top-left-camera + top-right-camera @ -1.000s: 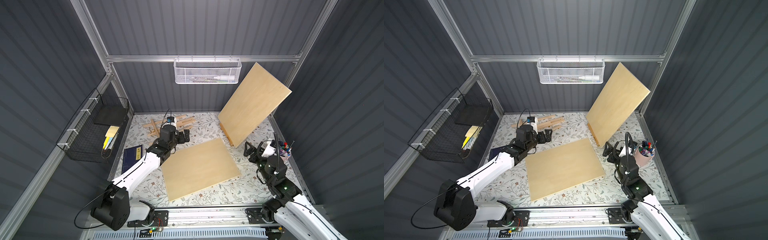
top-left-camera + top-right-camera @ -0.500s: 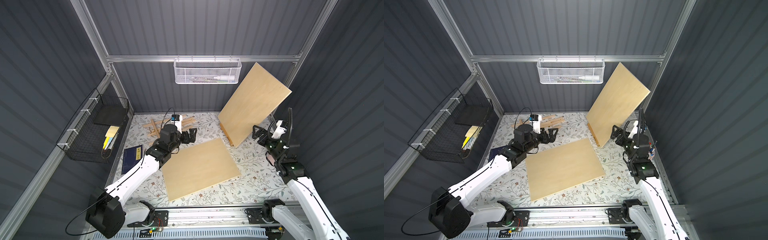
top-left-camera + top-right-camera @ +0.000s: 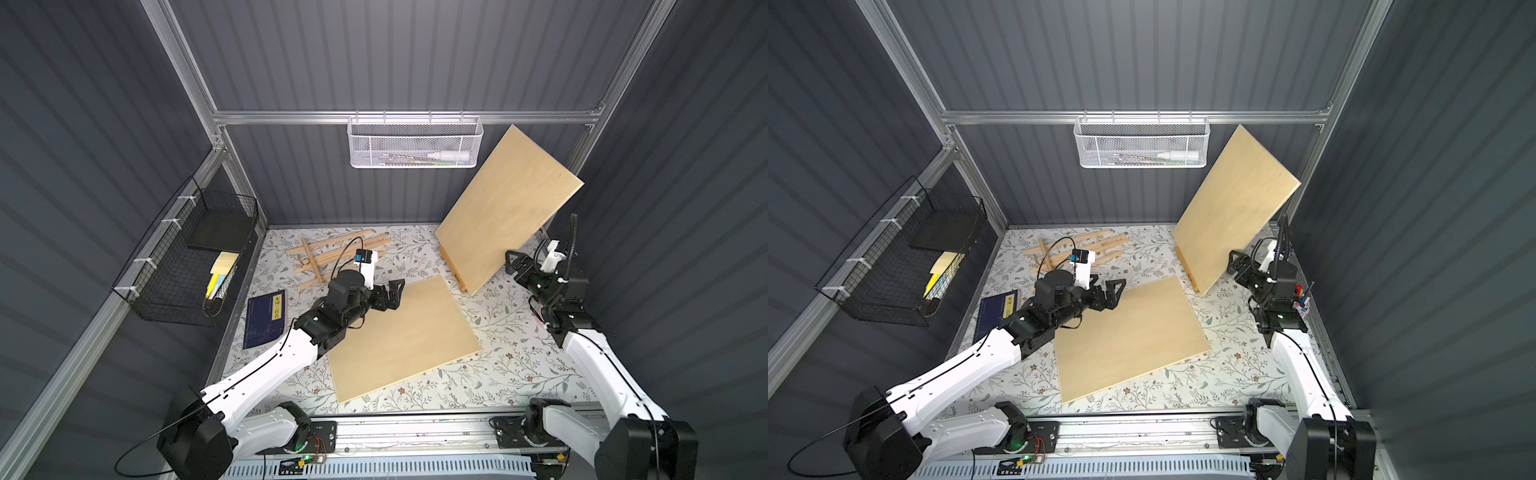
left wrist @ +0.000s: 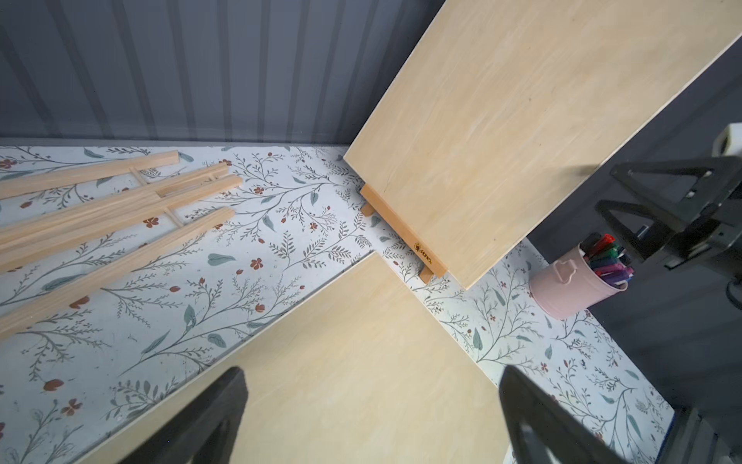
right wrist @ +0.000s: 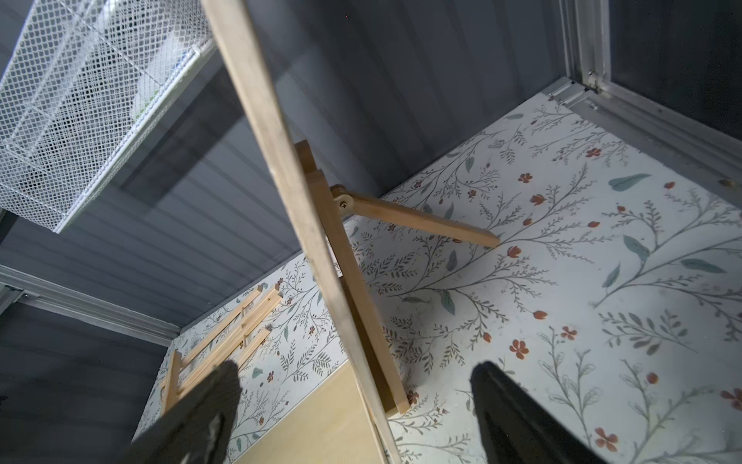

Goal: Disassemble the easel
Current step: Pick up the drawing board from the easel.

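Note:
I will tip my right gripper upward and advance it onto the board's edge by the pink cup (image 3: 524, 242) (image 5: 305, 224), because that edge stands ahead of it, between its spread fingers.
The wooden easel (image 3: 453, 266) stands at the back right with a pale board (image 3: 507, 208) leaning on its ledge (image 4: 405, 229). Its hinged rear leg (image 5: 417, 221) props it from behind. My right gripper (image 3: 515, 264) is open beside the board's lower right edge. In the right wrist view that thin edge (image 5: 289, 160) runs between the spread fingers of the right gripper (image 5: 357, 369) without visible contact. My left gripper (image 3: 395, 293) is open over the middle of the back edge of a second board (image 3: 399, 336) lying flat; the left wrist view shows the left gripper (image 4: 373, 377) empty.
A folded wooden frame (image 3: 332, 257) lies flat at the back left. A blue book (image 3: 266, 318) lies at the left edge, and a pink cup of pens (image 4: 570, 289) stands by the right wall. A white mesh basket (image 3: 415, 143) and a black wire basket (image 3: 187, 257) hang on the walls.
My right arm has moved back along the leaning board's right edge. My left gripper has moved right, from the folded frame to the middle of the flat board's back edge.

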### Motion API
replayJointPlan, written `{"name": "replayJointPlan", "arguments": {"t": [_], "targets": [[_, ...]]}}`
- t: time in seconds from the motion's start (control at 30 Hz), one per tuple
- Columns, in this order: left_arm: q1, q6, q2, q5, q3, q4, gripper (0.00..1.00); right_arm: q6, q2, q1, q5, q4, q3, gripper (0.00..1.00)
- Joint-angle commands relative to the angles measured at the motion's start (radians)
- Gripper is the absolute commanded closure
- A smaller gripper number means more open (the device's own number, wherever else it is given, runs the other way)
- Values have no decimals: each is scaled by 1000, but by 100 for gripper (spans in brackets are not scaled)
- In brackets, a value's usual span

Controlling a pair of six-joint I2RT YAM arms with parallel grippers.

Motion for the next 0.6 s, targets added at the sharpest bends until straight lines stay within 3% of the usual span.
{"name": "replayJointPlan", "arguments": {"t": [0.0, 0.13, 0.33, 0.57], "targets": [[-5, 21, -18, 0, -2, 11, 1, -55, 46, -26, -55, 151, -14, 12], [-5, 25, -34, -7, -3, 12, 1, -68, 126, -82, -191, 252, -20, 24], [-5, 23, -51, -17, -4, 13, 1, -22, 232, -109, -329, 403, -15, 25], [-5, 25, -52, -18, -4, 11, 0, -1, 304, -108, -371, 510, 8, 32]]}}
